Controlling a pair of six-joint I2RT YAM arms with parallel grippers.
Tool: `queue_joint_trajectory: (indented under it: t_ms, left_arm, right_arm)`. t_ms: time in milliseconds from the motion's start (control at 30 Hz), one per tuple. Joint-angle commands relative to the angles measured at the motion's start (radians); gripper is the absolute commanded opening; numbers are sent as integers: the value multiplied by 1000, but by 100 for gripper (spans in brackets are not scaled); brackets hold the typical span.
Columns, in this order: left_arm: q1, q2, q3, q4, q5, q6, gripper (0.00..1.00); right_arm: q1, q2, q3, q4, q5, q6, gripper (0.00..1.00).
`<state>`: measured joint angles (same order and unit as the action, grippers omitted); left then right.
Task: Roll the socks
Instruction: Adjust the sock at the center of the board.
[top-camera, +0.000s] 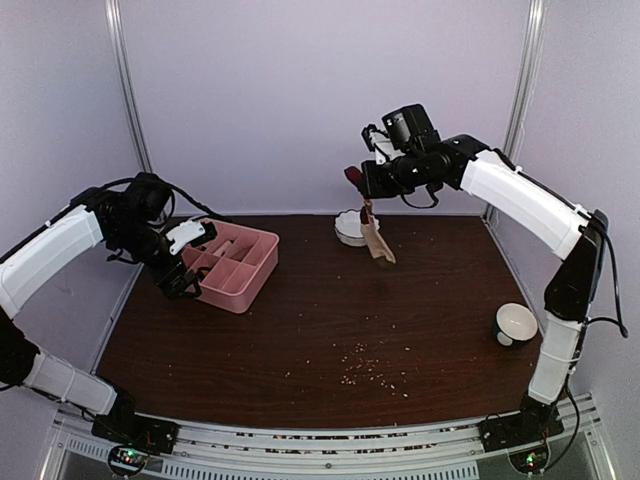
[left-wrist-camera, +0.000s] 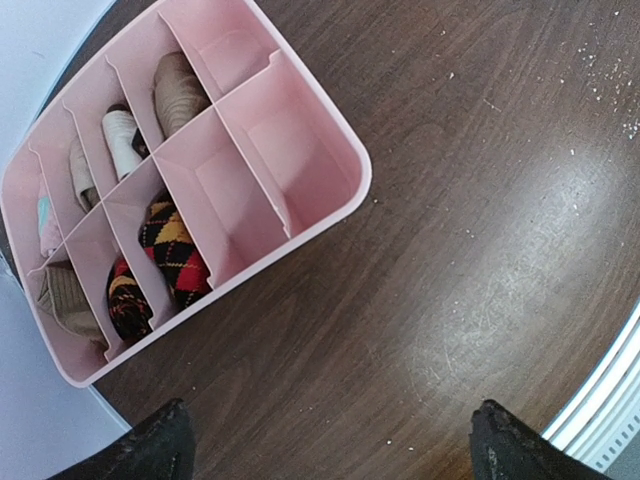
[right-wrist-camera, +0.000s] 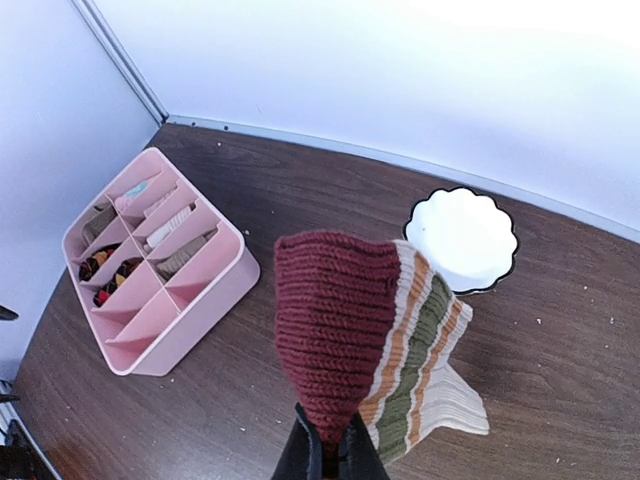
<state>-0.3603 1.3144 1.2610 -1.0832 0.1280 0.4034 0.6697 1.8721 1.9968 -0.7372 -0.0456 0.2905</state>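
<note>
I need to bring my right gripper down and back next to the bare wood beside the crumbs and release the cuff, since the clear tabletop there fits the hanging sock.
A beige sock (right-wrist-camera: 340, 320) with a dark red cuff and orange-green stripes hangs from my right gripper (right-wrist-camera: 332, 455), which is shut on the cuff's edge. In the top view the sock (top-camera: 378, 240) dangles below the right gripper (top-camera: 358, 183), raised at the back of the table beside the white bowl. I cannot tell whether its lower end touches the table. My left gripper (left-wrist-camera: 335, 440) stands wide open over bare wood beside the pink tray, with nothing between its fingers. In the top view the left gripper (top-camera: 183, 275) hovers at the tray's near left corner.
The pink compartment tray (left-wrist-camera: 362, 180) (top-camera: 250, 290) (right-wrist-camera: 190, 340) holds several rolled socks, among them argyle ones (left-wrist-camera: 175, 250). A white scalloped bowl (right-wrist-camera: 460, 238) (top-camera: 350, 228) sits at the back centre. A white cup (top-camera: 515, 323) stands at the right. Crumbs (top-camera: 365, 365) dot the table's middle.
</note>
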Motion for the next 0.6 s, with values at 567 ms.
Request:
queue_joint_trajectory:
  t_ms: [567]
  left_arm:
    - [6, 26, 53, -78, 257, 102, 98]
  right_arm:
    - [525, -67, -883, 608, -264, 252, 16]
